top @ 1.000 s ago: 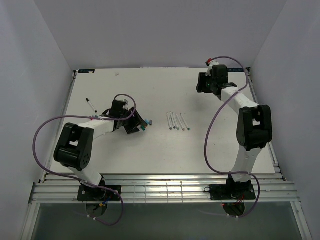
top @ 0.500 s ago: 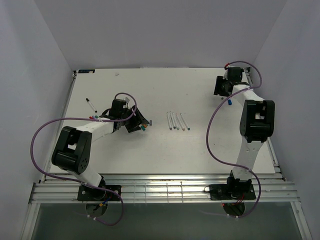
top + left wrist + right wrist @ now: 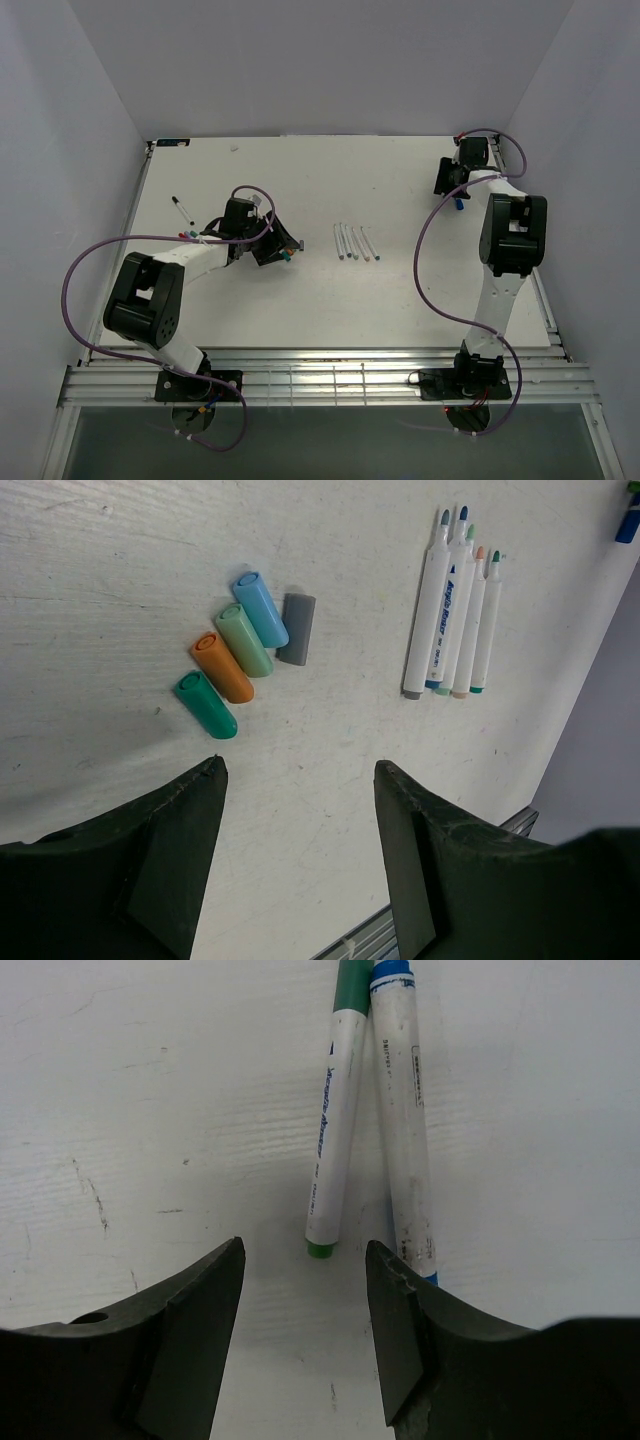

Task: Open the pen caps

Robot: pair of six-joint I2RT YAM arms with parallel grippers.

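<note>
I will next move my right gripper outward past the green pen's bottom end and close on the near part of its white body, as the gap beside the blue pen fits one finger.
Several loose pen caps lie side by side just beyond my left gripper (image 3: 300, 763): teal (image 3: 205, 703), orange (image 3: 222, 666), light green (image 3: 244, 638), blue (image 3: 260, 608) and grey (image 3: 296, 628). The left gripper is open and holds nothing. A row of uncapped white pens (image 3: 455, 605) lies to the caps' right, at mid-table in the top view (image 3: 356, 242). At the back right, my right gripper (image 3: 305, 1245) stands open over two capped pens, one green (image 3: 335, 1110) and one blue (image 3: 405, 1110). The green pen's end lies just ahead of the gap between the jaws.
A lone black-capped pen (image 3: 180, 208) lies at the far left of the table. The right arm (image 3: 510, 235) stretches along the table's right edge (image 3: 545, 290). A metal rail (image 3: 330, 380) runs across the front. White walls enclose the table on three sides.
The right arm has swung right and down, bringing its gripper to the two pens near the back right edge. The left arm has barely shifted.
</note>
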